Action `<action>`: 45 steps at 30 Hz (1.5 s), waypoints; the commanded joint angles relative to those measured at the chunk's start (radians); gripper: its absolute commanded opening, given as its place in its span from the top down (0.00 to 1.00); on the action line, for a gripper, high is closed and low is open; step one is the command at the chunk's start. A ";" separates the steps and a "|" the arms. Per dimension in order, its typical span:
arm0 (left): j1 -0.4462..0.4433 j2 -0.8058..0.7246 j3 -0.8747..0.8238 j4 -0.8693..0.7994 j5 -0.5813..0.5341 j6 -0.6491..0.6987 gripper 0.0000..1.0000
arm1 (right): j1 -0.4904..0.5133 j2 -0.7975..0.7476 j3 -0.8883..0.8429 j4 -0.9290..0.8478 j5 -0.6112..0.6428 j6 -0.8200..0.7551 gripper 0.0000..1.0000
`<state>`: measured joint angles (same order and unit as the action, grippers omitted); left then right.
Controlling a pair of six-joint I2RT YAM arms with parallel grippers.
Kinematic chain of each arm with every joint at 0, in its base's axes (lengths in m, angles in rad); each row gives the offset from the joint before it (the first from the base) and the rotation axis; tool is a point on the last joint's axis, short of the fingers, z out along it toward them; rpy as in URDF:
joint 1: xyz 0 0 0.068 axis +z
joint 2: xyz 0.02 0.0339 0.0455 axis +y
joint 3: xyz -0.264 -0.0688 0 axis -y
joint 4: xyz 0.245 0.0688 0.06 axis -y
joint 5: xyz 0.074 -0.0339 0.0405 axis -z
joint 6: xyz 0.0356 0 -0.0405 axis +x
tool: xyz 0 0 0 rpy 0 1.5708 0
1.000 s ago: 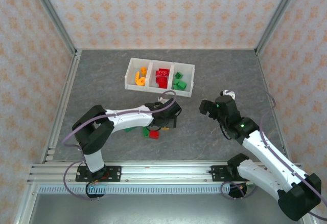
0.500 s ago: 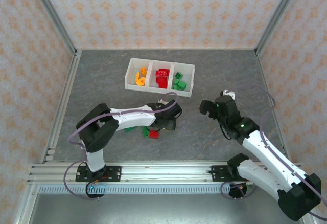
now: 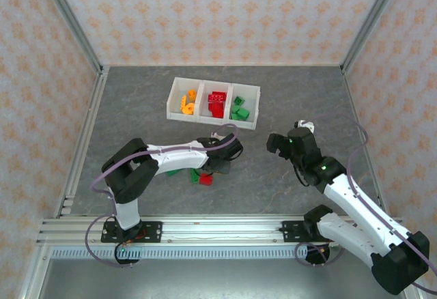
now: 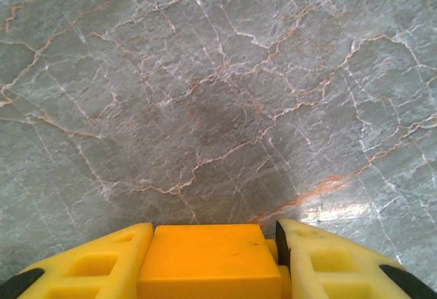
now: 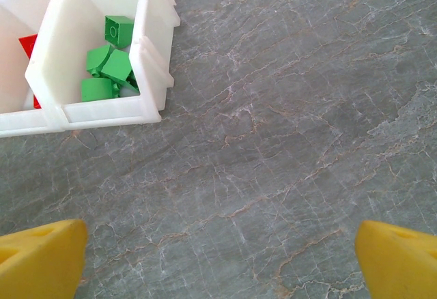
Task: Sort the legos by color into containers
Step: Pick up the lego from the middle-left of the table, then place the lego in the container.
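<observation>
Next, my left gripper lifts and swings outward over the bin holding orange pieces, which lies outward of the gripper, to release the matching brick there.
An orange-yellow brick point(image 4: 205, 261) sits clamped between my left gripper's yellow fingers point(image 4: 321, 261), with bare table beyond it. From above, the left gripper point(image 3: 227, 157) hovers low over the loose pile: a green brick point(image 3: 196, 174) and a red brick point(image 3: 205, 180) beside it. The white three-bin tray point(image 3: 247, 91) holds orange pieces point(image 3: 187, 103) at left, red bricks point(image 3: 217, 102) in the middle, green bricks point(image 3: 240, 109) at right. My right gripper point(image 3: 274, 142) stands open over bare table, right of the tray; its view shows the green bin point(image 5: 109, 67).
Metal frame rails point(image 3: 82, 142) and patterned walls enclose the grey marble table point(image 3: 307, 94). Free room lies between the tray and both grippers. A cable loops over the left wrist point(image 3: 229, 132).
The left arm's elbow has swung inward and the gripper has edged slightly down toward the pile. The right arm has not moved.
</observation>
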<state>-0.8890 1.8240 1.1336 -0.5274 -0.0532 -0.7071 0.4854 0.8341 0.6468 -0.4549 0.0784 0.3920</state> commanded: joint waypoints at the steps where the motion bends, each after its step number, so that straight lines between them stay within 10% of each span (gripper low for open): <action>1: -0.002 -0.021 0.012 -0.025 -0.087 0.000 0.62 | 0.001 0.000 -0.008 0.012 0.009 -0.008 0.00; 9: 0.053 -0.144 0.102 -0.094 -0.304 0.085 0.64 | 0.001 0.003 -0.006 0.009 0.012 -0.008 0.00; 16: 0.326 -0.195 0.151 0.041 -0.333 0.250 0.64 | 0.001 0.001 -0.004 0.007 0.015 -0.007 0.00; 31: 0.571 0.201 0.495 0.197 -0.312 0.322 0.65 | 0.001 0.004 -0.005 0.005 0.018 -0.007 0.00; 45: 0.582 0.243 0.584 0.228 -0.269 0.357 0.26 | 0.001 0.014 -0.004 0.007 0.011 -0.013 0.01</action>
<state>-0.3138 2.1139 1.7103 -0.3214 -0.3367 -0.3702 0.4854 0.8463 0.6468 -0.4549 0.0788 0.3916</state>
